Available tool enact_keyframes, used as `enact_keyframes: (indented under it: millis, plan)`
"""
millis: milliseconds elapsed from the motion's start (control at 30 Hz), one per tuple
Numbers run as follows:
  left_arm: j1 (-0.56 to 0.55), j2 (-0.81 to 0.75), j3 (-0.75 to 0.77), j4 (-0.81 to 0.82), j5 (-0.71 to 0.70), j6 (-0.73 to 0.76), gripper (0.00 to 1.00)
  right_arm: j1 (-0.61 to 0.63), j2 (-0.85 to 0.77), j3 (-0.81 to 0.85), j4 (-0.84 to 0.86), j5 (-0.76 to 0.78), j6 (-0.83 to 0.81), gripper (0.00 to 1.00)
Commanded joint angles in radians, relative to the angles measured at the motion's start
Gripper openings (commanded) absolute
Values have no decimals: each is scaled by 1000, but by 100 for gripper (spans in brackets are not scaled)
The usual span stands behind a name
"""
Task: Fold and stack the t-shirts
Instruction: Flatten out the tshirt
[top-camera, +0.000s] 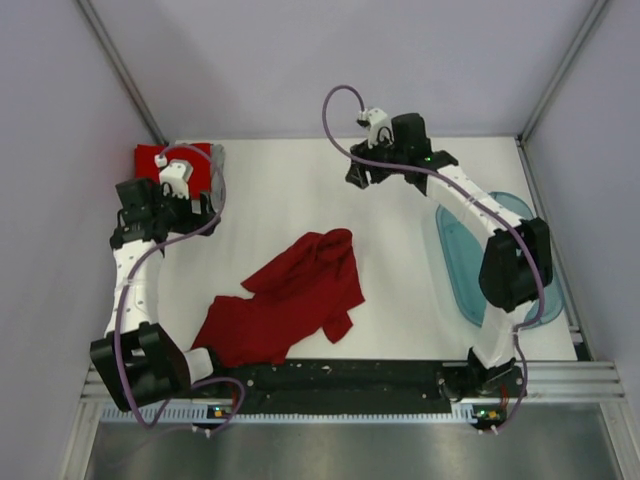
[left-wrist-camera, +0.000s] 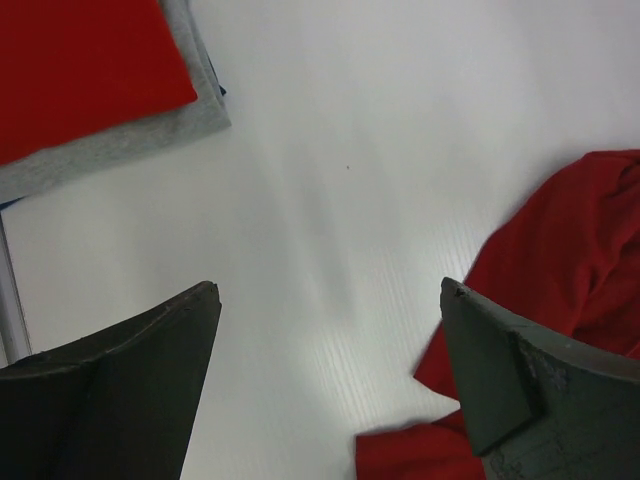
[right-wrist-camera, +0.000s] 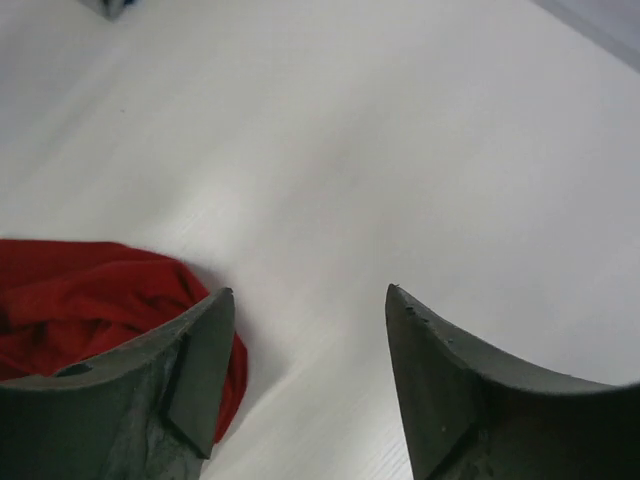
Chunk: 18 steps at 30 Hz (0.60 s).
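Observation:
I should move my left gripper back and down onto the dark red t-shirt's corner nearest the stack (top-camera: 219, 301) (left-wrist-camera: 375, 448), because that corner is below my gripper and further back.
A dark red t-shirt (top-camera: 290, 300) lies crumpled and unfolded in the middle of the table. It also shows in the left wrist view (left-wrist-camera: 570, 260) and the right wrist view (right-wrist-camera: 90, 290). At the back left a folded brighter red t-shirt (top-camera: 150, 158) lies on a folded grey t-shirt (top-camera: 217, 165). The stack also shows in the left wrist view, red (left-wrist-camera: 80, 70) over grey (left-wrist-camera: 130, 140). My left gripper (top-camera: 200, 208) (left-wrist-camera: 328, 285) is open and empty, just in front of the stack, above bare table. My right gripper (top-camera: 358, 178) (right-wrist-camera: 309, 290) is open and empty, beyond the far end of the dark red t-shirt.
A translucent teal plastic tub (top-camera: 480, 260) stands at the right side of the table, under the right arm. Grey walls close in the back and both sides. A black rail (top-camera: 340, 378) runs along the near edge.

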Motion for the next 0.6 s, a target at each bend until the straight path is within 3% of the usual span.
enact_keyframes:
  millis: [0,33,167,300,433,567]
  plan:
    - [0,-17,-12,-57,54,106,95,55,-1,66,-247,264,77,75]
    - [-2,-18,-14,-89,56,137,95,84,-28,6,-244,294,79,83]
    - [-10,-24,-44,-226,86,275,94,243,-108,-201,-244,491,137,84]
    - [-37,-34,-123,-378,32,466,95,279,-157,-367,-219,407,272,77]
    - [-42,-21,-268,-302,-143,536,95,281,-191,-451,-133,304,286,75]
    - [-42,9,-315,-205,-251,554,95,284,-217,-389,-133,299,228,75]
